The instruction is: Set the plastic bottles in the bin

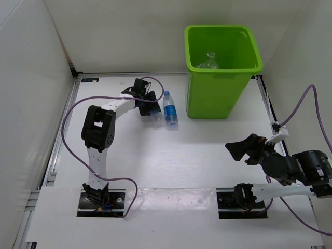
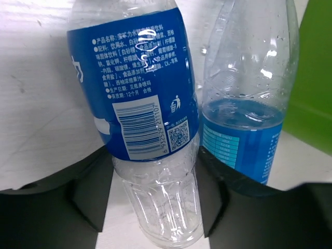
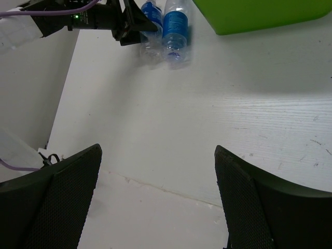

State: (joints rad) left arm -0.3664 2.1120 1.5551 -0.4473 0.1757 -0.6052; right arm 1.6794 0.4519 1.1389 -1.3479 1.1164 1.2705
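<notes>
I will lift the nearer bottle high first with my left gripper, then swing it toward the bin over the bin's rim [image 1: 188,51] beside the bottles, as the bin's sides are tall.
Two blue-labelled plastic bottles lie side by side on the white table left of the bin [image 1: 224,68]. My left gripper [image 1: 149,107] [image 2: 155,192] is shut on the clear lower body of the nearer bottle [image 2: 140,88] [image 3: 151,13], with a black finger pressed against each side. The other bottle [image 1: 170,110] [image 2: 249,104] [image 3: 175,23] rests just to its right, touching it. A clear crumpled bottle [image 1: 210,61] lies inside the lime-green bin. My right gripper [image 1: 239,150] [image 3: 157,150] hangs open over the table at the near right, with nothing between its fingers.
White walls enclose the table on the left, back and right. A purple cable [image 1: 303,104] loops from the right arm toward the right wall. A seam [image 3: 171,189] crosses the table surface below the right gripper.
</notes>
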